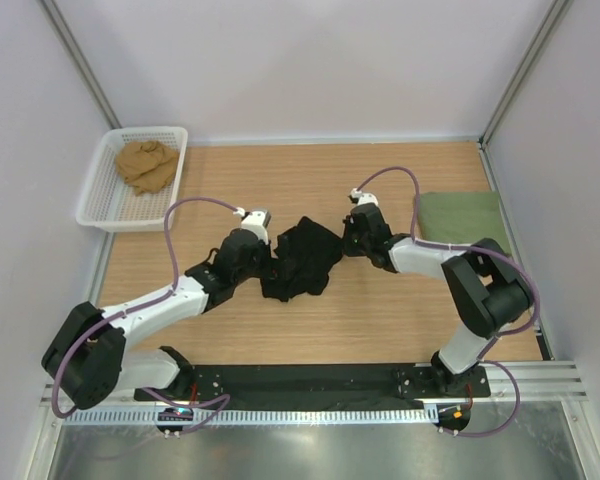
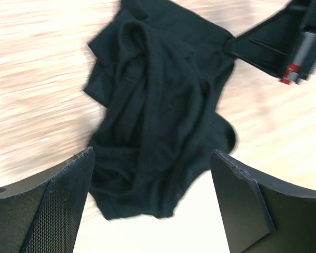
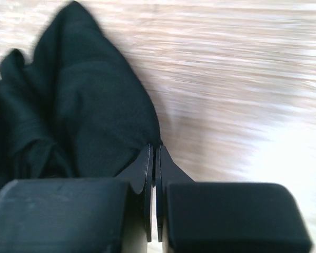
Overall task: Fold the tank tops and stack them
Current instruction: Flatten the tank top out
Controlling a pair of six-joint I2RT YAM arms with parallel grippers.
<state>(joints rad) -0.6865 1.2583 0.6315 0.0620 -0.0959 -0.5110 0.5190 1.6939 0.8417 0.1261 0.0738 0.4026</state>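
My right gripper should lift the black tank top's corner and draw it to the right in the top view, to spread the crumpled heap, and then release it well above the tabletop.
The black tank top (image 1: 300, 258) lies crumpled in a heap mid-table. My right gripper (image 1: 346, 241) is at its right edge, jaws shut on a corner of the cloth (image 3: 79, 116); the closed tips (image 3: 154, 149) pinch the fabric. In the left wrist view that corner is pulled taut toward the right gripper's fingers (image 2: 263, 45). My left gripper (image 1: 270, 263) hovers at the heap's left side, open wide (image 2: 152, 155), the black cloth (image 2: 158, 95) lying between and beyond its fingers without being held. The olive green tank top (image 1: 460, 218) lies folded flat at the table's right edge.
A white mesh basket (image 1: 92, 205) stands at the back left with a tan cloth (image 1: 147, 165) in it. Walls close the table at the back and on both sides. Purple cables loop over both arms.
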